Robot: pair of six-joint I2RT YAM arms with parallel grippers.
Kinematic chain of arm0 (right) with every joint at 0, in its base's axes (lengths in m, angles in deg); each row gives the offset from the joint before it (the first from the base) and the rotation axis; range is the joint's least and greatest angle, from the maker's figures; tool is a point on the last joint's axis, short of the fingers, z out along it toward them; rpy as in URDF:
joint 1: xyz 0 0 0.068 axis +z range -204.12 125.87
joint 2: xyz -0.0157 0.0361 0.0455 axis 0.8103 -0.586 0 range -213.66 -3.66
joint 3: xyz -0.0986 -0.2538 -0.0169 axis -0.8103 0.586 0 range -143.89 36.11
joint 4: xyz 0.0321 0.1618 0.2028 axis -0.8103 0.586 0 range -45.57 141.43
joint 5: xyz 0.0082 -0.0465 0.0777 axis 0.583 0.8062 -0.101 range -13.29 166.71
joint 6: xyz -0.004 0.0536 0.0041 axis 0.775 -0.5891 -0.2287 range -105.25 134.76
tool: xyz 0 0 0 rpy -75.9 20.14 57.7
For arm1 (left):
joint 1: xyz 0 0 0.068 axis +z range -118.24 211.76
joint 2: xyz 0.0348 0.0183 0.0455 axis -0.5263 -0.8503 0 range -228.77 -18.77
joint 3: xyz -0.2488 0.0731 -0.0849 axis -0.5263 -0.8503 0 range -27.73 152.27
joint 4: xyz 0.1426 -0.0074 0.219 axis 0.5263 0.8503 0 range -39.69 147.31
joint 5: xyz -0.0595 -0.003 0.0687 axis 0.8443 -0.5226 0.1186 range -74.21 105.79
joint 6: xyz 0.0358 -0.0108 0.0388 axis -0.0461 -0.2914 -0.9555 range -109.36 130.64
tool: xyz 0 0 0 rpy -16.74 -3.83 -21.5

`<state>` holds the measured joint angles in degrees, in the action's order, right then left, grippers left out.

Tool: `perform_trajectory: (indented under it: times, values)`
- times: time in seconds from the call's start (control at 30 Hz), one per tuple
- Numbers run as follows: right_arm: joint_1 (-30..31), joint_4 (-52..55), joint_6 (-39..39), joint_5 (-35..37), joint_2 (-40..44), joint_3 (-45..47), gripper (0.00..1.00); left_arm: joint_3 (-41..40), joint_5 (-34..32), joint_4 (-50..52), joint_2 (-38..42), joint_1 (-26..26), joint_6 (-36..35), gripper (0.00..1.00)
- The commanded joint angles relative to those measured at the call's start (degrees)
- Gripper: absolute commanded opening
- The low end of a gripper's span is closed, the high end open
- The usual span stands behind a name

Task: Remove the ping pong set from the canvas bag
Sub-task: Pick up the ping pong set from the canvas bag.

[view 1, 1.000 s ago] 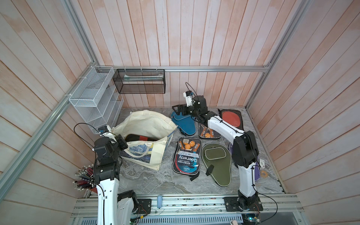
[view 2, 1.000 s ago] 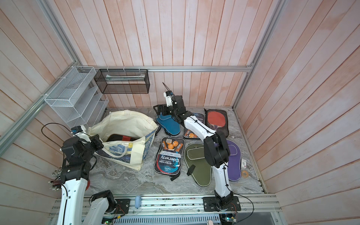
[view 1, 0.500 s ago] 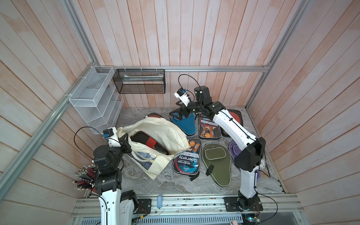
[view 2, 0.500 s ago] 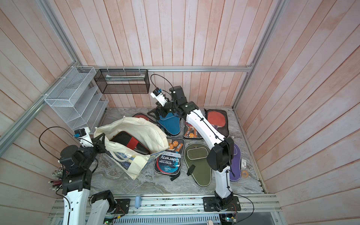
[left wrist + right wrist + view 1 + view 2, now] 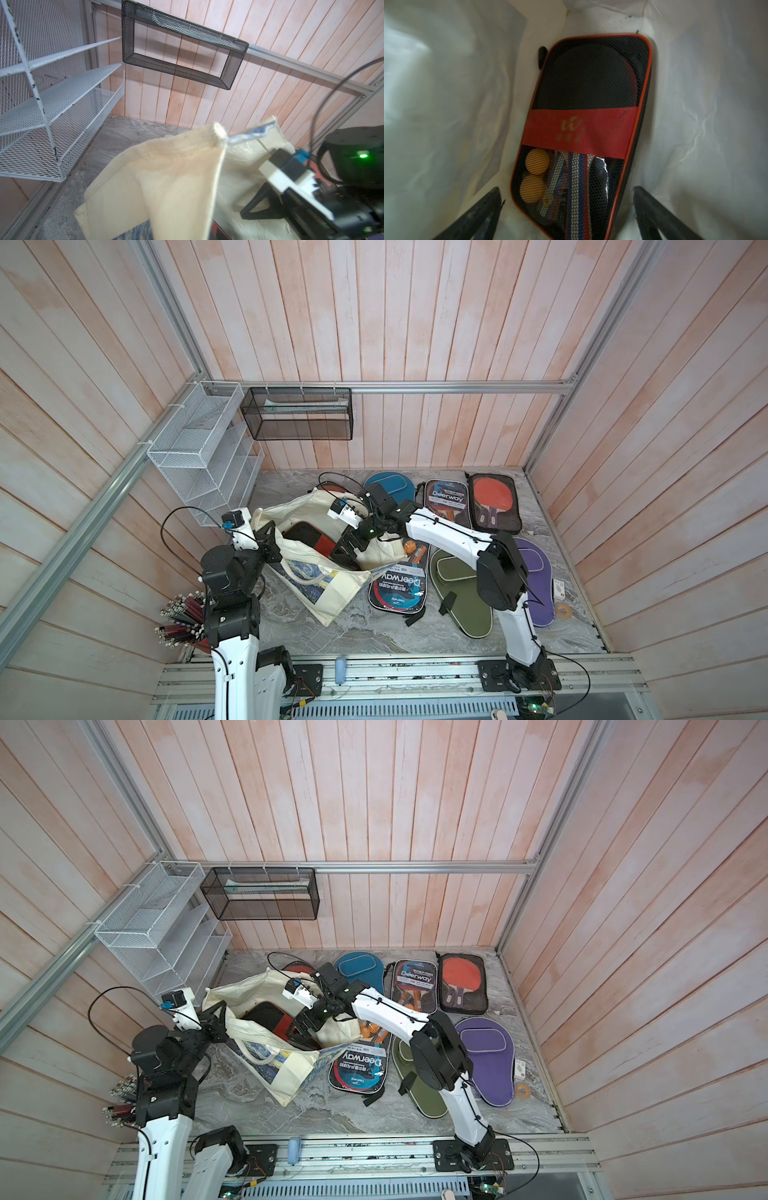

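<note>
My right gripper will next move down deeper into the bag, onto the case's long red-piped edge (image 5: 619,183) opposite the orange balls, because that edge is below its open fingers.
The cream canvas bag (image 5: 332,593) (image 5: 286,1073) lies on the table's left side with its mouth held up and open. My left gripper (image 5: 271,540) (image 5: 219,1020) is shut on the bag's near rim. In the left wrist view that cloth (image 5: 166,176) hides the jaws. Inside the bag lies the ping pong set (image 5: 309,536) (image 5: 269,1016) (image 5: 581,128), a black mesh case with a red band, two orange balls and paddles. My right gripper (image 5: 348,552) (image 5: 305,1032) (image 5: 565,189) is open inside the bag's mouth, with both fingers still above the case's near end.
Other paddle cases and covers lie on the marble table (image 5: 374,635): two Deerway cases (image 5: 446,506) (image 5: 397,585), a red-paddle case (image 5: 494,502), and blue (image 5: 388,485), green (image 5: 461,589) and purple (image 5: 536,580) covers. A white wire shelf (image 5: 199,456) and a black mesh basket (image 5: 297,414) hang on the walls.
My right arm has swung from the back of the table to the bag and reached its open gripper into the mouth. The left gripper has moved the rim slightly right, and the bag's mouth has swung toward the front right.
</note>
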<state>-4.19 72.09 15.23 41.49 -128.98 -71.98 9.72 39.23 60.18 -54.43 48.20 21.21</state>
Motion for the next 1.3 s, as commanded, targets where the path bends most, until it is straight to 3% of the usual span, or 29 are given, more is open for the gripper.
perform_trajectory:
  times: [0.0, 0.33, 0.63, 0.73, 0.87, 0.9, 1.27]
  values:
    - [-0.4, 4.6, -5.2, 2.4, -5.4, -5.2, 0.99, 0.9, -2.8, -6.7, 0.5, -0.1, 0.0, 0.0]
    - [0.3, 6.0, -6.7, -6.6, -15.3, -8.1, 0.97, -1.2, -8.5, -0.4, -0.7, 0.0, 2.1, 0.0]
    - [1.5, 11.8, -1.4, -14.7, -18.6, -14.2, 0.73, -0.6, -10.0, -1.1, -3.6, 0.0, 3.1, 0.0]
    - [1.5, 12.9, -0.2, -16.9, -18.4, -15.1, 0.55, -0.7, -10.0, -1.4, -3.6, 0.0, 3.4, 0.0]
    - [1.2, 13.9, 0.4, -18.7, -18.2, -16.8, 0.03, -0.7, -10.2, -1.6, -3.5, 0.0, 3.6, 0.0]
    - [1.1, 14.1, 0.5, -18.7, -18.1, -17.1, 0.0, -0.7, -10.4, -1.5, -3.5, 0.0, 3.7, 0.0]
    - [-4.8, 12.2, 0.1, -16.2, -12.0, -23.6, 0.0, -0.6, -10.2, -1.8, -3.2, -0.1, 3.8, 0.0]
